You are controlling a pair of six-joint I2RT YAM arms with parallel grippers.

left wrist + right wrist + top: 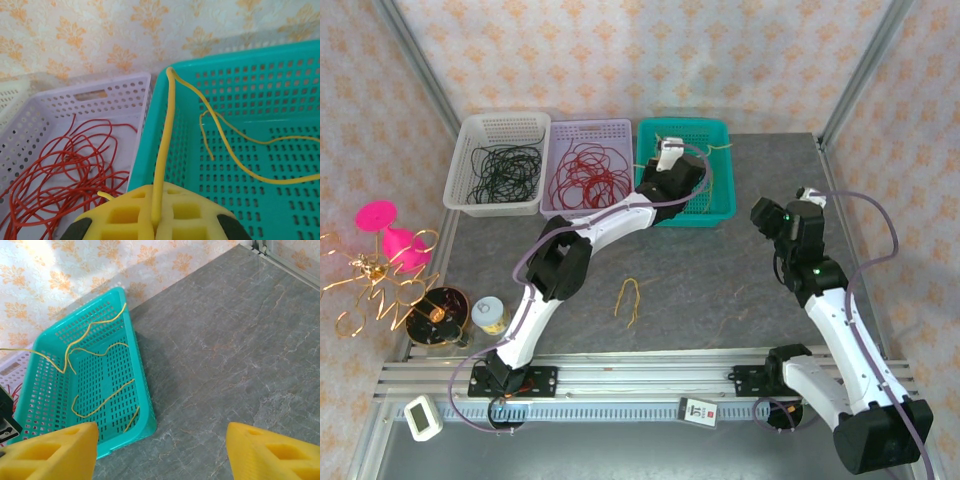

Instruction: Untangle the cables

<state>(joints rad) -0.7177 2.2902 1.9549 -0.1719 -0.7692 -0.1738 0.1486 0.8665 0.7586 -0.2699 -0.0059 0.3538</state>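
My left gripper carries the cable off the teal basket's rim and down next, to release it inside. The teal basket's bottom lies below, away from the lilac basket (590, 125).
My left gripper (155, 220) is shut on a yellow cable (165, 150); the cable runs up over the left rim of the teal basket (150, 130) and trails down inside it. Seen from above, this gripper (670, 152) hovers over the teal basket (725, 170). More yellow cables (100, 400) lie loose in the teal basket (142, 375). Red cables (590, 170) lie coiled in the lilac basket (590, 125), and they show as red loops (65, 160) in the left wrist view. A separate yellow cable (628, 298) lies on the table. My right gripper (807, 197) stands open over bare table (160, 450), holding nothing.
A white basket (500, 120) at the back left holds black wires (505, 170). At the left edge stand a golden wire ornament (370, 280), a pink object (395, 235), a dark tin (438, 318) and a small jar (490, 315). A timer (422, 415) lies by the front rail.
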